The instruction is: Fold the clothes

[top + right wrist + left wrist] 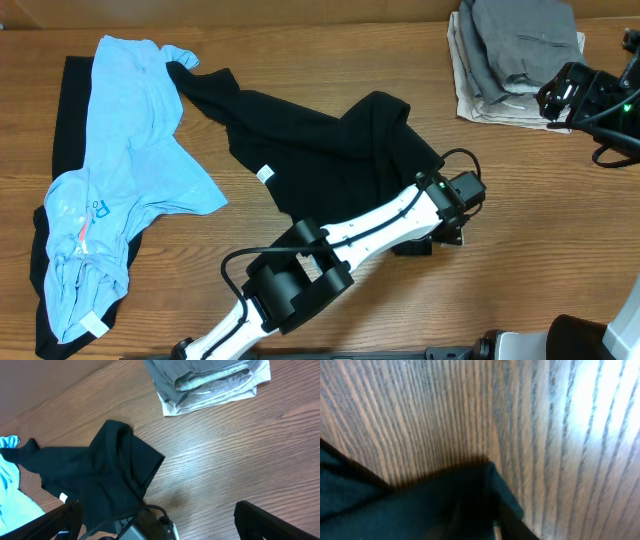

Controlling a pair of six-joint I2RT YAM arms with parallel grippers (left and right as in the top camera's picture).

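Observation:
The black shirt's raised fold (388,165) (129,469) lies below my right gripper, to its left in the overhead view. The gripper lowers that way next, where cloth bunches up.
A black shirt (320,140) lies crumpled in the middle of the table, and it also shows in the right wrist view (100,475). My left gripper (432,238) is at its lower right corner and looks shut on the black cloth (430,505), which fills the bottom of the left wrist view and hides the fingers. A light blue shirt (130,140) lies at the left over another black garment (68,100). My right gripper (560,95) hangs open and empty (157,506) high above the table, beside the folded stack.
A stack of folded grey and pale clothes (515,50) sits at the back right, and it also shows in the right wrist view (210,380). The left arm (340,250) reaches across the front middle of the wooden table (540,200).

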